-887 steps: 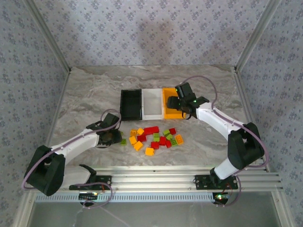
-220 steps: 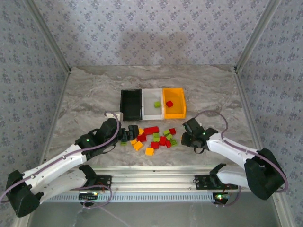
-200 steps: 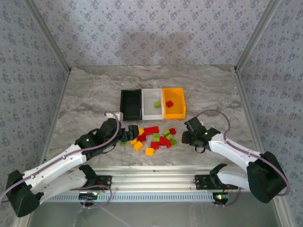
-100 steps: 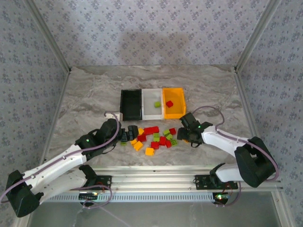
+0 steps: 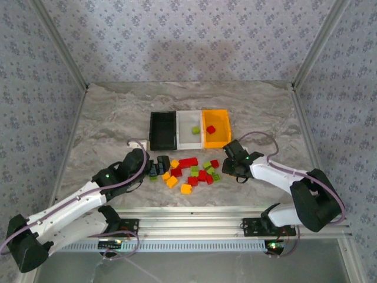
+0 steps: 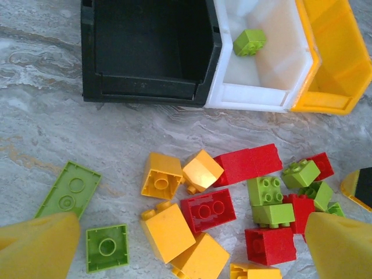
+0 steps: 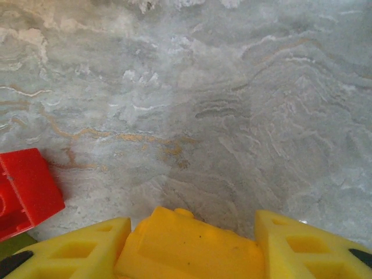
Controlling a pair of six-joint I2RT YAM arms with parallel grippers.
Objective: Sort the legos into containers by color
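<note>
My right gripper lifts the lego next, carries it outward over the empty black bin (image 5: 162, 131) beyond the white bin, and releases it.
The legos (image 5: 191, 172), in red, lime green and orange-yellow, lie in a loose pile in front of the containers: a black bin (image 5: 162, 141), a white bin (image 5: 189, 143) and an orange-yellow bin (image 5: 217, 142). One green lego (image 5: 195, 130) lies in the white bin, one red lego (image 5: 211, 129) in the orange-yellow bin. My left gripper (image 5: 159, 166) hovers open at the pile's left end; its fingers (image 6: 40, 241) straddle a red brick (image 6: 207, 209) and yellow bricks (image 6: 168, 232). My right gripper (image 5: 231, 167) sits at the pile's right edge, shut on an orange-yellow lego (image 7: 192, 244) low over the table.
Two flat green plates (image 6: 68, 189) lie left of the pile, near my left finger. A red lego (image 7: 26, 189) lies just left of my right gripper. Bare marble table (image 5: 118, 112) stretches around the bins. An aluminium rail (image 5: 194, 221) runs along the near edge.
My right gripper has come down to the pile's right edge and closed its jaws around an orange-yellow lego. The left arm has risen and its gripper has opened.
</note>
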